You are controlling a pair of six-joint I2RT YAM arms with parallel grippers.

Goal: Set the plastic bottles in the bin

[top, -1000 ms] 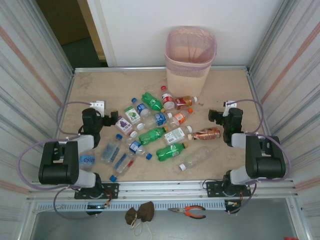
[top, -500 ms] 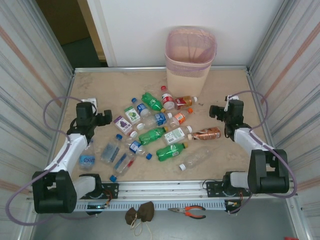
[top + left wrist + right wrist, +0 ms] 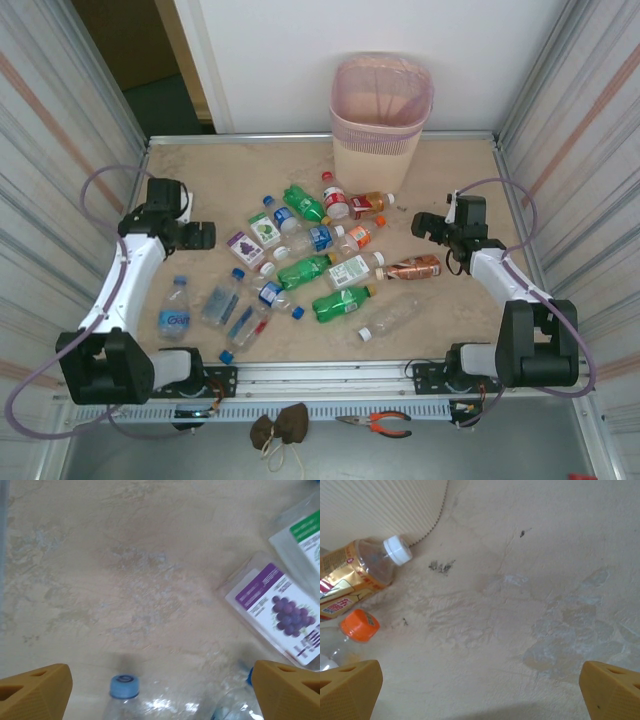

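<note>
The clear bottle's blue cap [image 3: 180,280] [image 3: 124,686] is below my left gripper and closer to my base, so my left gripper will next move back and go down, open, onto the cap.
The plastic bottles [image 3: 322,268] lie scattered across the middle of the table: clear, green and brown-orange ones. The bin [image 3: 381,115] stands upright at the back, pink-rimmed and beige below. My left gripper [image 3: 203,235] is open at the left of the pile, just beside a purple grape-label bottle [image 3: 243,247]. In the left wrist view my gripper [image 3: 160,692] hovers over a clear blue-capped bottle [image 3: 124,686], with the grape-label bottle [image 3: 282,607] to the right. My right gripper [image 3: 420,225] is open to the right of a brown bottle [image 3: 412,267]. Between my right gripper's [image 3: 480,692] fingers is bare table.
A brown-orange bottle with a white cap [image 3: 362,570] and an orange cap [image 3: 360,625] lie beside the bin's ribbed base [image 3: 380,505]. Corrugated walls [image 3: 70,150] close in both sides. Pliers [image 3: 385,424] lie below the front rail.
Both arms have drawn their elbows back toward the front rail. The left gripper rose and shifted left. The right gripper shifted slightly left.
</note>
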